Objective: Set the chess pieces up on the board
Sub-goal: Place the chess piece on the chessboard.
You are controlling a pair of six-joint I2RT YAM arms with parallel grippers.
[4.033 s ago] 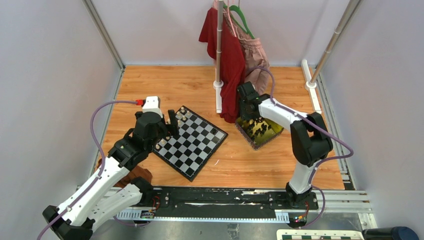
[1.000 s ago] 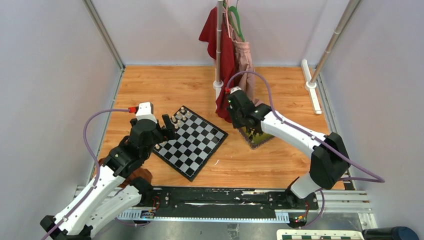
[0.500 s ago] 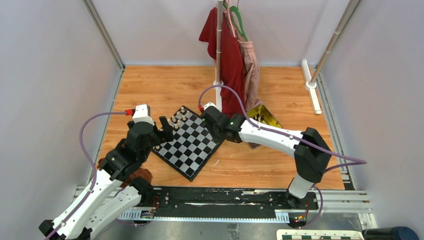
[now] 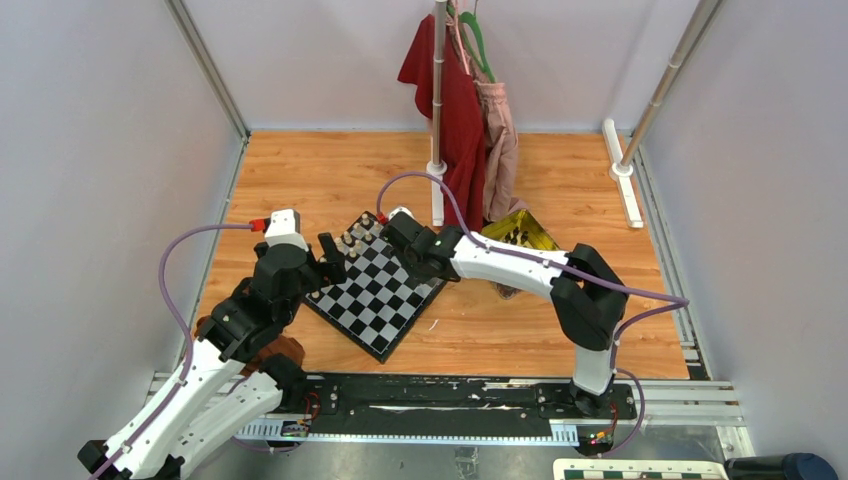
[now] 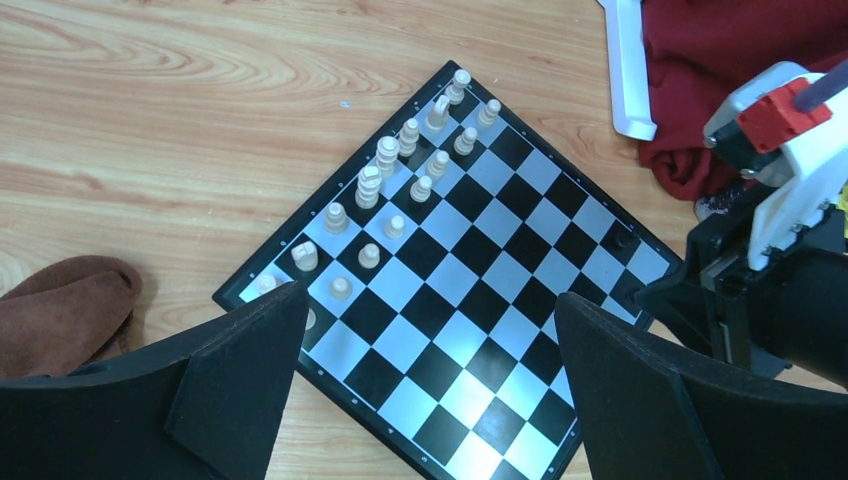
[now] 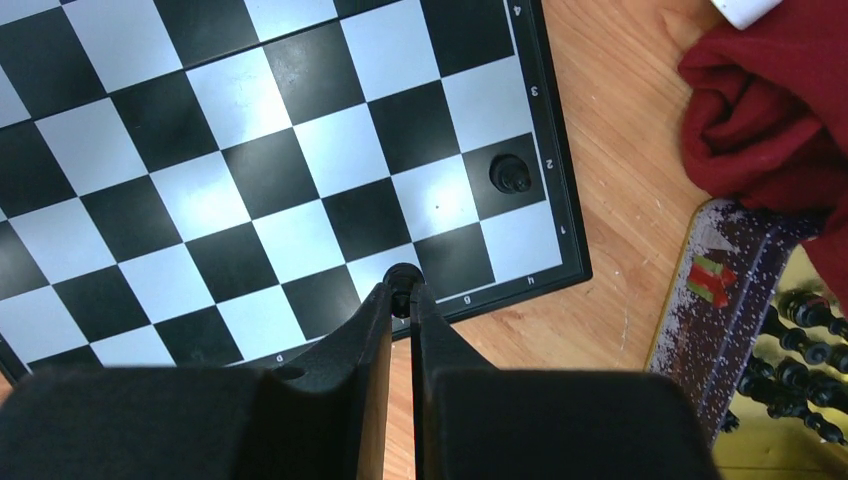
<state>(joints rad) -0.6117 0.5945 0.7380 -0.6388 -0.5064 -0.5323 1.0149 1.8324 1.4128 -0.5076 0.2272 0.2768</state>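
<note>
The robot's right gripper needs to go toward the standing black piece next and come down onto the pale square point(image 6: 435, 200) beside it, because that square is empty in its row.
The board point(image 4: 385, 300) lies turned like a diamond on the wooden table. Several cream chess pieces point(image 5: 385, 160) stand in two rows along its upper-left edge. One black piece point(image 6: 510, 173) stands near the board's right corner. My right gripper point(image 6: 402, 292) is shut on another black piece point(image 6: 401, 274), held over the squares at the board's rim by that corner; from above, my right gripper point(image 4: 430, 268) reaches in over the same corner. My left gripper point(image 5: 430, 400) hangs open above the board's left half with nothing between its fingers point(image 5: 240, 370).
A gold tray point(image 6: 730, 300) with several black pieces point(image 6: 805, 350) sits right of the board. Red and pink clothes point(image 4: 462, 110) hang on a rack pole point(image 4: 437, 110) behind it. A brown cloth point(image 5: 70, 305) lies left of the board.
My right arm swung left from the gold tray to the board's right corner, still shut on the black piece. The left arm drew back slightly and stays open.
</note>
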